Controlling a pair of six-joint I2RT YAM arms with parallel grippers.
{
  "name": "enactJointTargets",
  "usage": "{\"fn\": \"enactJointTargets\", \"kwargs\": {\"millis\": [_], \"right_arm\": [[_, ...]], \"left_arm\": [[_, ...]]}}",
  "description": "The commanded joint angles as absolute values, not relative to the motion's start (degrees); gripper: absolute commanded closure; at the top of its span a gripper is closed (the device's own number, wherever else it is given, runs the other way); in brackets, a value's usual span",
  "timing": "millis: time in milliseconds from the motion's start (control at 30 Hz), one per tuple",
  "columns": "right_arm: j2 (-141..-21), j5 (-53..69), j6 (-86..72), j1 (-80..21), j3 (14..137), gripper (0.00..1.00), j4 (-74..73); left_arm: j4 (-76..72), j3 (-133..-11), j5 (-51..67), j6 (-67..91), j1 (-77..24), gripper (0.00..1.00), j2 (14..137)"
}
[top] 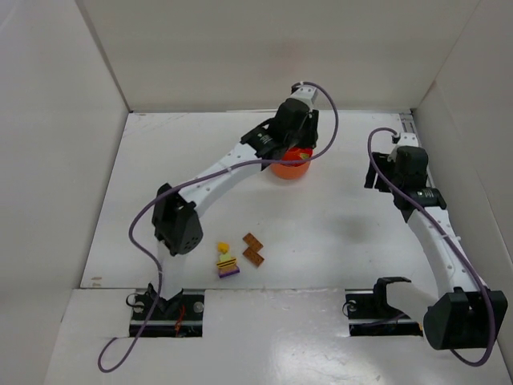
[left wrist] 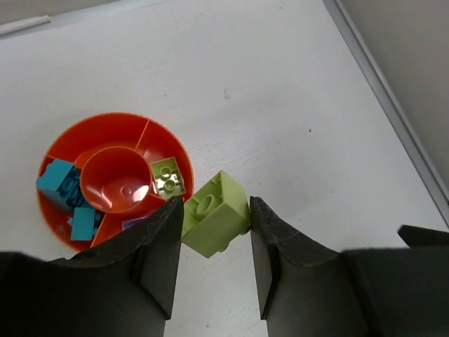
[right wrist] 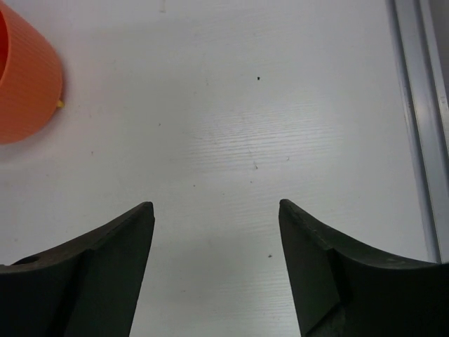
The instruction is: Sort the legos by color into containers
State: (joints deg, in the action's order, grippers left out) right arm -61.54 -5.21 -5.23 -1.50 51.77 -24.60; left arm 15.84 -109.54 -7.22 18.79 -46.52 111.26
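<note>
My left gripper is holding the lego (left wrist: pixel 215 214) and next needs to move it down and over the orange dish's section where the other yellow-green brick (left wrist: pixel 168 177) lies.
My left gripper (left wrist: pixel 214 210) is shut on a pale yellow-green lego (left wrist: pixel 215 214), hanging just right of the round orange dish (left wrist: pixel 63 137). Another yellow-green brick (left wrist: pixel 168 177) lies in a right-hand section of that dish, teal bricks (left wrist: pixel 66 189) fill a left section, and a purple one (left wrist: pixel 133 223) peeks out at the near rim. From above, the left arm's wrist covers most of the dish (top: pixel 290 168). Two orange-brown bricks (top: pixel 254 249) and a stack of purple and yellow bricks (top: pixel 227 263) lie near the left arm's base. My right gripper (right wrist: pixel 216 207) stands open over bare table.
White walls close in the table on three sides. A metal rail (right wrist: pixel 421 105) runs along the right edge beside the right gripper. The dish's ribbed outer wall (right wrist: pixel 24 81) shows at the far left of the right wrist view.
</note>
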Motion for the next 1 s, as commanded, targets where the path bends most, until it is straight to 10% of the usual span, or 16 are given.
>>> {"fn": "enactJointTargets", "kwargs": {"millis": [0,967], "right_arm": [[-58.6,-7.6,-6.2,-0.3,51.8,0.21,-24.0],[-62.0,-7.6,-1.6,3.5,51.8,0.18,-24.5]], "left_arm": [[19.5,-119.2,-6.4,14.9,-46.8,0.86,117.6],[16.5,-133.2,-18.6,14.7,-45.8,0.75,136.2]]}}
